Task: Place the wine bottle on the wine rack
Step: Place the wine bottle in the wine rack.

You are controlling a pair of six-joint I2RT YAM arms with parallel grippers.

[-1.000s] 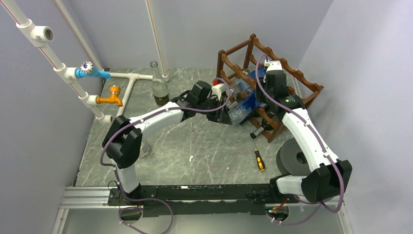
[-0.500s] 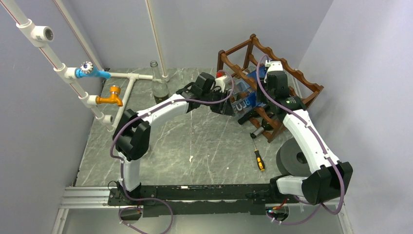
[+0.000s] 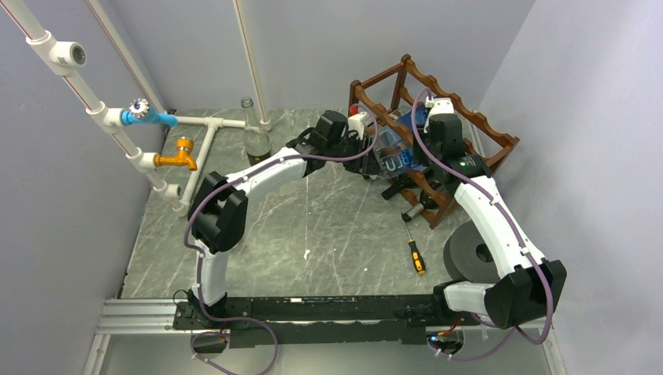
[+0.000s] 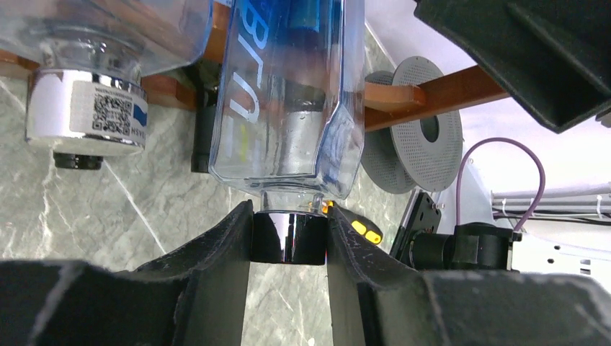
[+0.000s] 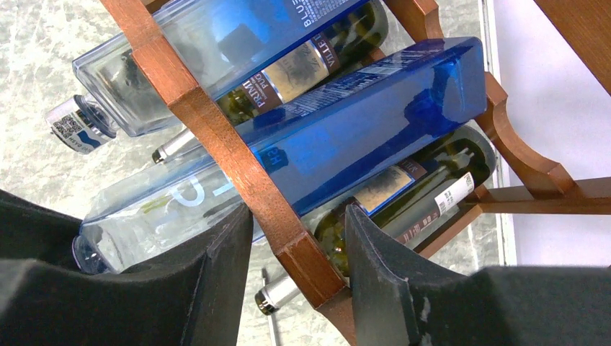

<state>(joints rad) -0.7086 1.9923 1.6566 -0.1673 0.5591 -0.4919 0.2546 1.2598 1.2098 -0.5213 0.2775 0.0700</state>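
My left gripper is going to push the bottle's cap toward the rack bar [image 3: 423,183] [image 4: 393,96] next and release it, because the bottle's clear body near the neck still sticks out past that bar.
The wine rack [image 3: 478,125], dark reddish-brown wood with wavy rails, stands at the back right. The wine bottle [image 3: 393,161], clear to blue with white lettering, lies on its side in the rack, neck toward the left. My left gripper [image 3: 361,151] is shut on its black cap [image 4: 288,239], and the bottle body [image 4: 288,86] reaches away over a rail. My right gripper [image 3: 431,166] straddles a wooden rack post [image 5: 238,155], which touches both fingers. In the right wrist view the bottle [image 5: 302,151] lies across that post.
Other bottles fill the rack: a clear one with a QR-labelled cap [image 4: 86,115] and green wine bottles [image 5: 403,180]. A yellow-handled screwdriver [image 3: 415,255] and a grey spool [image 3: 469,251] lie in front of the rack. An upright glass bottle [image 3: 255,141] and white pipes with taps [image 3: 156,117] stand at the left.
My left arm has stretched out to the right and pushed the bottle further into the rack. My right arm has stayed where it was.
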